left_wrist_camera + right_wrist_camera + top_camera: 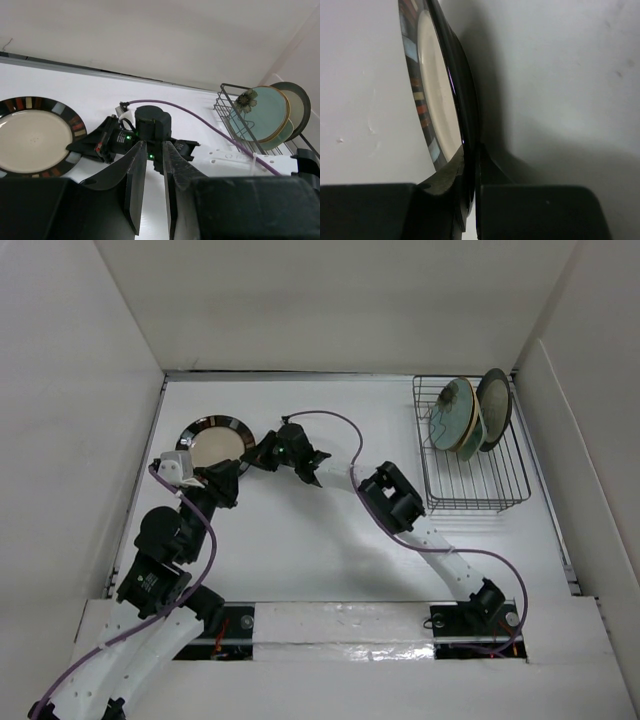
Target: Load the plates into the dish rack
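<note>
The slots by the green plate are empty, so the robot's right gripper will next lift the plate, turn it upright over the rack [480, 490], lower it into those slots and release it.
The cream striped plate with a dark rim [213, 440] lies on the table at the far left; it also shows in the left wrist view [30, 135] and edge-on in the right wrist view [437, 100]. My right gripper [258, 453] [470, 157] is shut on its right rim, one finger above and one below. My left gripper [222, 480] [154, 150] is just near of the plate, its fingers a little apart and empty. The dish rack [480, 490] [225, 100] at the far right holds upright plates: a green one with a flower [260, 107] and a dark-rimmed cream one [494, 405].
White walls close in the table at the back and both sides. The right arm's forearm [395, 500] and its purple cable [345, 430] cross the middle of the table. A raised white ledge [340, 625] runs along the near edge.
</note>
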Available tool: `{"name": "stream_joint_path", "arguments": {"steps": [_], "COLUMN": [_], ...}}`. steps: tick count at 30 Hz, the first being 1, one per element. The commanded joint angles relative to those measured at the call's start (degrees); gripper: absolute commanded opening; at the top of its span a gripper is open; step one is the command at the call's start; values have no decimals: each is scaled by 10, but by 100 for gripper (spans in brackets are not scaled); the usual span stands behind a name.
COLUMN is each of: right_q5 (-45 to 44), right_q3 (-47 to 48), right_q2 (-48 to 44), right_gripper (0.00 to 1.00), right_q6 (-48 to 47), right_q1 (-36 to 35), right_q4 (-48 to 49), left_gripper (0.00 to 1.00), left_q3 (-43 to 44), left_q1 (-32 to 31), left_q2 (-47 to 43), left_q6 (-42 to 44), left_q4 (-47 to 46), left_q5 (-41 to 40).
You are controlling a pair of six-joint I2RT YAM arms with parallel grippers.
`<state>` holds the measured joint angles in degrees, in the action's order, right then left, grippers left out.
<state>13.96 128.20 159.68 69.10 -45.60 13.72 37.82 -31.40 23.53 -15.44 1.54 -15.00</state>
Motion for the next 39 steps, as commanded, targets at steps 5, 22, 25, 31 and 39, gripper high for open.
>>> {"name": "stream_joint_path", "arguments": {"steps": [5,22,25,31,39], "right_q5": [-1,-325,-401,-448,-452], "right_q3": [-178,-577,-589,-539,-533], "right_q2": [-195,-793,-849,-878,-839], "right_gripper": [0,0,0,0,0], "right_q6": [-61,-515,-570,-660,-673], "right_q1": [0,173,212,297,327], "right_q4": [195,63,-2,-41,-85], "left_gripper": [18,27,28,29,30], "left_q3": [3,0,1,2,-1], "left_q1": [2,2,2,2,2], "left_q2": [6,1,2,23,28], "left_q6": [6,7,5,4,6], "left_q4": [-22,-22,-26,-23,-24], "left_q5": [-5,3,16,24,16]}}
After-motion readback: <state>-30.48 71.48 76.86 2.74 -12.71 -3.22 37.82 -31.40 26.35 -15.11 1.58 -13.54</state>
